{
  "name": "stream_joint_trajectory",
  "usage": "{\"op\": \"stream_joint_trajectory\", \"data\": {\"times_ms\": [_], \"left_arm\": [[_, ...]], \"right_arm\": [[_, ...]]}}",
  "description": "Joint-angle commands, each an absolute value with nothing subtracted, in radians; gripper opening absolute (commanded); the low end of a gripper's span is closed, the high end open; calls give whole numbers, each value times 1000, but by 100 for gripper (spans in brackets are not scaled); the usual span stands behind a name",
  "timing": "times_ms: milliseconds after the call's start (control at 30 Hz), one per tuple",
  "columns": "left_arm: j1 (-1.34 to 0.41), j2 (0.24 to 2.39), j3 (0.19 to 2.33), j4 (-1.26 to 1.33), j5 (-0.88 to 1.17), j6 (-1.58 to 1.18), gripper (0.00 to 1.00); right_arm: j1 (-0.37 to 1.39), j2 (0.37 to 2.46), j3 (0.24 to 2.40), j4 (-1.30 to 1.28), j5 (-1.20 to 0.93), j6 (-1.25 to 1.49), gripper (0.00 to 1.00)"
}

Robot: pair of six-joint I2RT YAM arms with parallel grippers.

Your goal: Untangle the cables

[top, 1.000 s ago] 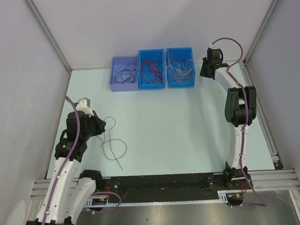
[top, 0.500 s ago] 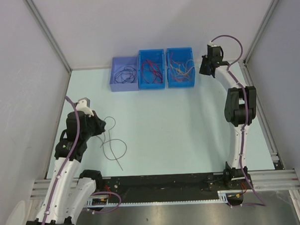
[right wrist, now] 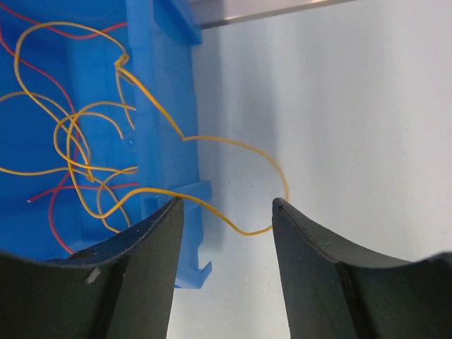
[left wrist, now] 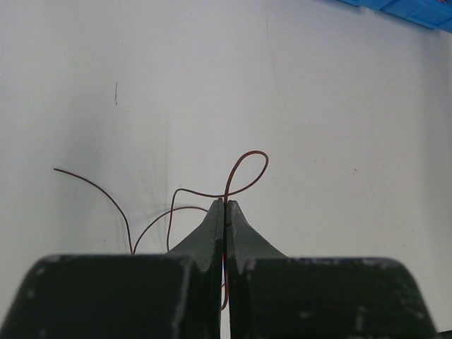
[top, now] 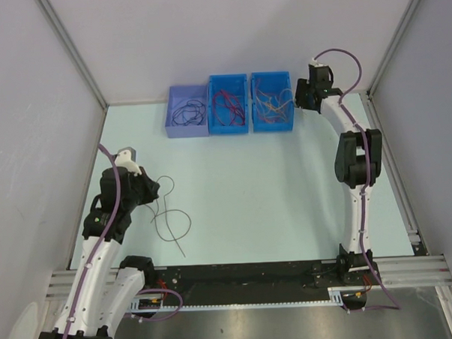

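The right gripper moves down beside the side of the blue bin next, then closes on the orange-yellow cable.
A thin dark cable [top: 172,221] lies in loose loops on the table at the left. My left gripper [top: 153,189] is shut on one strand of it. In the left wrist view that cable [left wrist: 247,176] curls up out of the closed tips of the left gripper [left wrist: 224,203]. My right gripper [top: 302,98] hovers open at the right wall of the right blue bin [top: 272,126]. In the right wrist view an orange-yellow cable [right wrist: 233,145] loops out over the bin wall [right wrist: 166,106] onto the table, past the spread tips of the right gripper [right wrist: 227,205], and nothing grips it.
Three bins stand in a row at the back: a violet bin [top: 188,131] with dark cables, a middle blue bin [top: 229,129] with red ones, and the right blue bin with orange-yellow and red strands. Grey walls enclose the table on three sides.
The right arm has swung left, closer to the right blue bin. The left arm and the dark cable have not moved.
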State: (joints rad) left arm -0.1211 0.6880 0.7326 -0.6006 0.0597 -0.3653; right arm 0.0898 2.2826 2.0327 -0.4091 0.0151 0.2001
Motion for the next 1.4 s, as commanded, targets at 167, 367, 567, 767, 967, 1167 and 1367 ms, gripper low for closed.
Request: {"op": "stream_joint_trajectory", "data": {"times_ms": [167,367,567,767,967,1167,1367], "left_arm": [[-104,690,733,-571,77,-360,0],[-101,698,733,-569,81,-360,0],[-101,701,733,-569,81,-360,0],[-100,704,733,-568,84,-360,0],[-98,700,732,-566,89,-360,0],[-98,693,730,-563,94,-360,1],[-98,689,732,-565,98,-360,0]], "right_arm": [[92,2312,2020,-399,12,161,55],[89,2329,2020,-359,-31,153,47],[86,2344,2017,-334,-57,147,20],[89,2300,1977,-304,-58,150,0],[100,2220,1970,-308,-48,147,0],[141,2116,1983,-321,0,123,0],[198,2049,2046,-339,84,98,0]]}}
